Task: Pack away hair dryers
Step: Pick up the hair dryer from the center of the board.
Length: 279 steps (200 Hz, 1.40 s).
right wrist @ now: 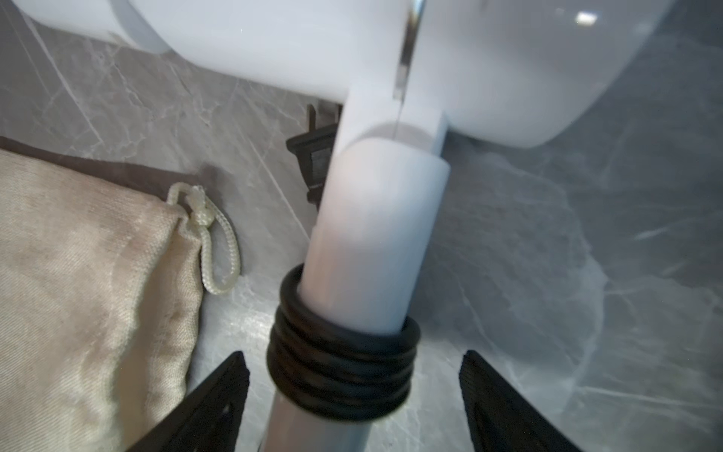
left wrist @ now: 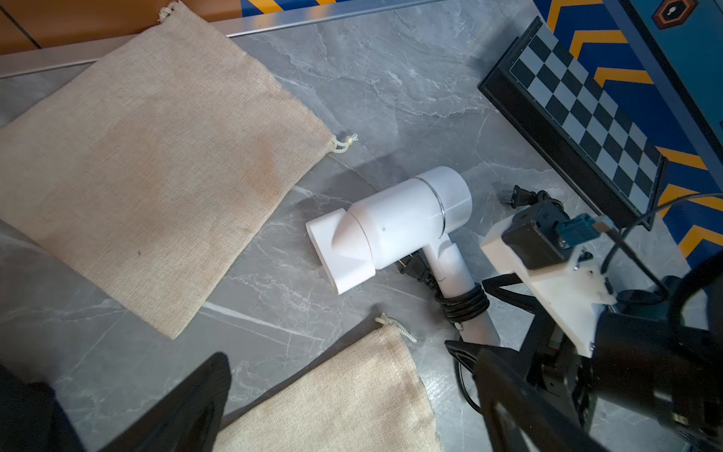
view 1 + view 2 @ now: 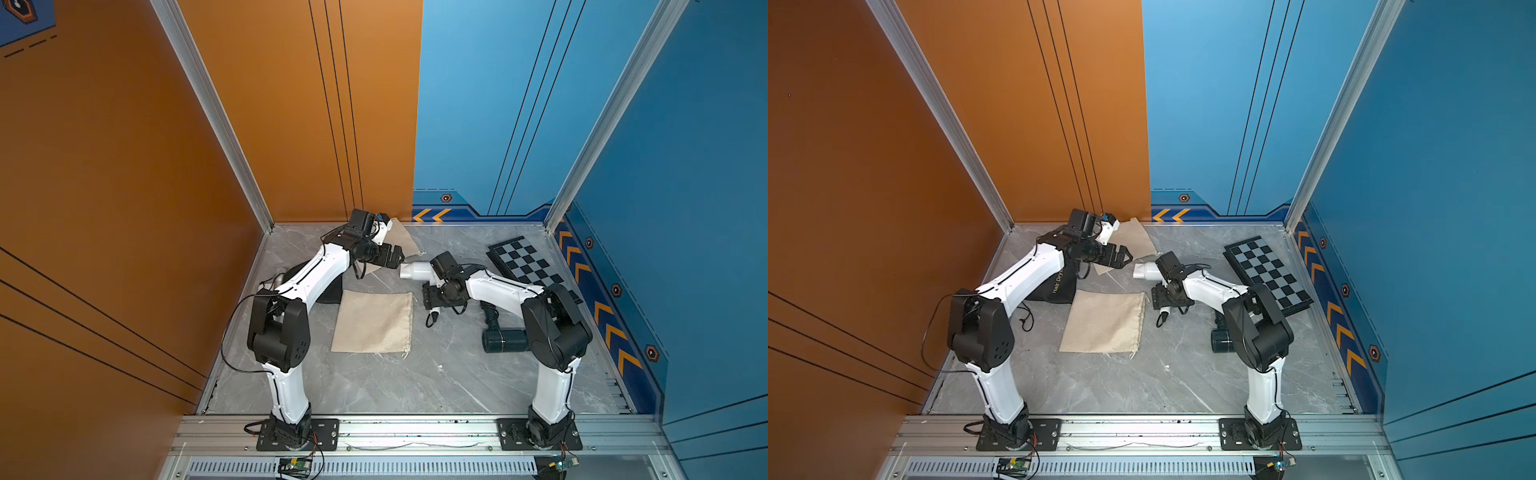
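I need to move my right gripper gently a little outward along the white dryer's handle and close it on the wound cord [image 1: 343, 369], because both fingers are already on either side of it there.
A white hair dryer [image 3: 415, 270] lies on its side mid-table, barrel pointing left, a black cord [image 1: 340, 364] wound round its handle [image 1: 371, 235]. My right gripper [image 1: 354, 375] stands open astride that handle at the cord, with both fingers clear of it. My left gripper [image 2: 344, 391] hovers open and empty to the left of the barrel, over the edge of a beige pouch [image 2: 344, 399]. A blackish teal hair dryer [image 3: 505, 340] lies near the right arm, which partly hides it.
One beige drawstring pouch [image 3: 374, 322] lies flat centre-left, another [image 2: 148, 164] near the back wall. A black pouch [image 3: 1059, 286] sits under the left arm. A folded chessboard [image 3: 525, 262] lies at the back right. A loose black plug [image 2: 516, 195] rests beside the white dryer.
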Motion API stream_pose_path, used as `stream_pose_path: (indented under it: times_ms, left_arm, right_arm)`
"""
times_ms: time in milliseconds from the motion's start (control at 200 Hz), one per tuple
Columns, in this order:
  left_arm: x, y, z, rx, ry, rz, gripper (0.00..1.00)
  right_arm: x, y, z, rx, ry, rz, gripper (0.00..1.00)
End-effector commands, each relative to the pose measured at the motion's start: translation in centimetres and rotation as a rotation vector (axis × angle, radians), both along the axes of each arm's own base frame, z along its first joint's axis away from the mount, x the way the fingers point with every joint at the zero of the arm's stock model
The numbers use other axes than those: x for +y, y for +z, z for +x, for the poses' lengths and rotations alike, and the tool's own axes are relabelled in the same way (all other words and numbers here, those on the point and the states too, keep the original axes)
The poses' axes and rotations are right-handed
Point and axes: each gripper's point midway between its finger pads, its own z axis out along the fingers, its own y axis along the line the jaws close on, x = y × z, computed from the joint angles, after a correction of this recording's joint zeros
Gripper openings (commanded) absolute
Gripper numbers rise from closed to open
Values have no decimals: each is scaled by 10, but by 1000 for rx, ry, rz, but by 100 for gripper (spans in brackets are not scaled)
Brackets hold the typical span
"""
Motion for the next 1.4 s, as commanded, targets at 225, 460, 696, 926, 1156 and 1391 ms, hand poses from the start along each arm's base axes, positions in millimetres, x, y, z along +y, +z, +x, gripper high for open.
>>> stream_pose_path:
  times_ms: [225, 460, 696, 926, 1156, 1391]
  left_arm:
    - [-3, 6, 0, 0, -42, -23, 98]
    - [-6, 9, 0, 11, -58, -55, 98]
    - [-7, 13, 1, 19, -71, -91, 98]
    - [-9, 17, 5, 58, -69, -161, 98]
    - [-5, 40, 12, 69, -43, -252, 98]
    - [-16, 63, 3, 62, -121, -331, 98]
  right_arm:
    - [11, 1, 15, -30, 32, 1, 63]
    - [9, -4, 14, -18, 70, -3, 40]
    - [-3, 16, 23, -67, 112, 0, 26]
    - [-5, 61, 28, -234, 234, -28, 18]
    - [-12, 121, 23, -495, 321, -40, 18]
    - [-12, 182, 9, -741, 376, 4, 15]
